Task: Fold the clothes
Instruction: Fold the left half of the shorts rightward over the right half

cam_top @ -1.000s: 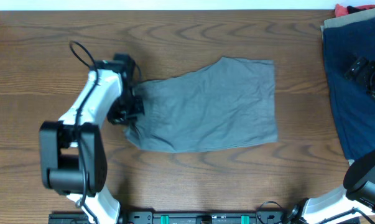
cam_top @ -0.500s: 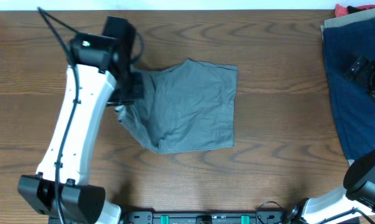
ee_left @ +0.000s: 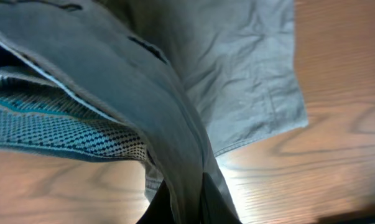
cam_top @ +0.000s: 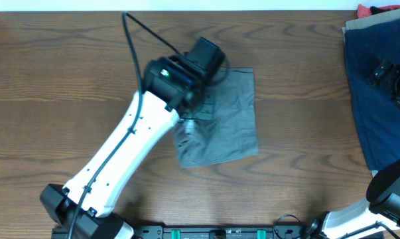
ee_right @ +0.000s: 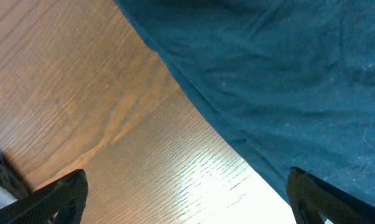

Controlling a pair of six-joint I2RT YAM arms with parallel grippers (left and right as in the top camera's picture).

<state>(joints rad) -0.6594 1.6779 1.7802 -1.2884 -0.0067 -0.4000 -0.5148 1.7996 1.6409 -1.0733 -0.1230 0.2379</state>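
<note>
My left gripper holds the fold and next needs to lower down and to the right in the overhead view, where the shorts' flat side edge point(cam_top: 249, 126) point(ee_left: 282, 87) lies, and let go of the fold.
The grey-olive shorts point(cam_top: 229, 126) lie folded over themselves in the middle of the table. My left gripper point(cam_top: 198, 99) is over their upper left part, shut on a pinched fold of the shorts point(ee_left: 175, 130); the patterned inner waistband point(ee_left: 56, 130) shows in the left wrist view. My right gripper point(cam_top: 391, 78) hovers open and empty above the navy blue shorts point(cam_top: 375, 99) at the right edge; the navy cloth point(ee_right: 274, 68) fills the upper right of the right wrist view, with the dark fingertips point(ee_right: 56, 196) wide apart.
A tan garment point(cam_top: 369, 22) and a red garment point(cam_top: 375, 9) lie under the navy shorts at the back right corner. Bare wood table point(cam_top: 67, 79) spreads to the left and front. The left arm point(cam_top: 127, 153) stretches diagonally across the table.
My left gripper has carried the shorts' left end up and to the right over the rest, folding the garment narrower. The right arm has not moved.
</note>
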